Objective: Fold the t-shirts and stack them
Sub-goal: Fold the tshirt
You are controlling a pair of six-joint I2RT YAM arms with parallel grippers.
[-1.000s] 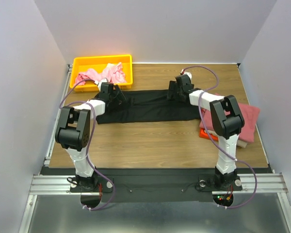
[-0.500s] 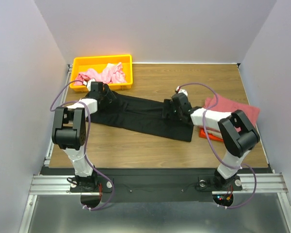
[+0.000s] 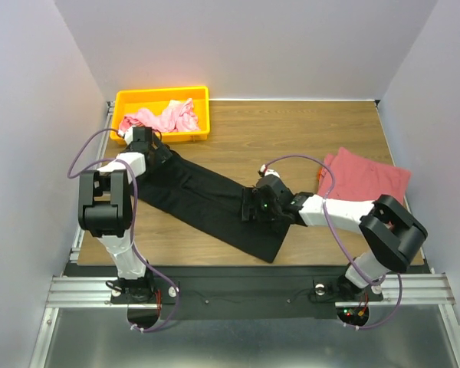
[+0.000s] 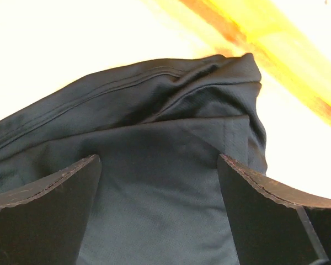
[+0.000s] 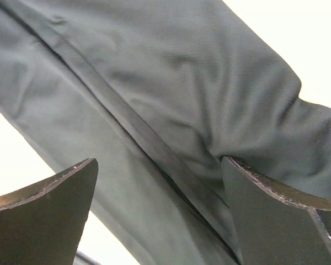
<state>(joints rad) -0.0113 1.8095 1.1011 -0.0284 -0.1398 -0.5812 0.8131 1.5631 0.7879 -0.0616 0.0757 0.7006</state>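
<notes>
My left gripper moves back and to the right in the top view next and closes on the black t-shirt's near corner (image 3: 271,256), since that corner lies uncovered.
The black t-shirt (image 3: 199,195) lies as a long folded strip, running diagonally from beside the bin down to the near middle of the table. My left gripper (image 3: 153,150) is on its far left end, jaws wide apart, with black cloth (image 4: 154,121) between the fingers (image 4: 55,210). My right gripper (image 3: 251,207) is on the near right end, also open, with the cloth and a seam (image 5: 198,72) between its fingers (image 5: 276,221). A dusty rose-red t-shirt (image 3: 368,176) lies folded at the right. The light pink t-shirt (image 3: 165,117) is crumpled in the bin. The orange t-shirt is hidden.
The yellow plastic bin (image 3: 161,96) stands at the far left corner, just behind my left gripper; its rim shows in the left wrist view (image 4: 287,44). The wooden table (image 3: 291,130) is enclosed by grey walls at left, back and right.
My right gripper has swept from the far middle toward the near edge, taking the shirt's right end along. The strip has turned from level to diagonal. My left gripper has shifted slightly left.
</notes>
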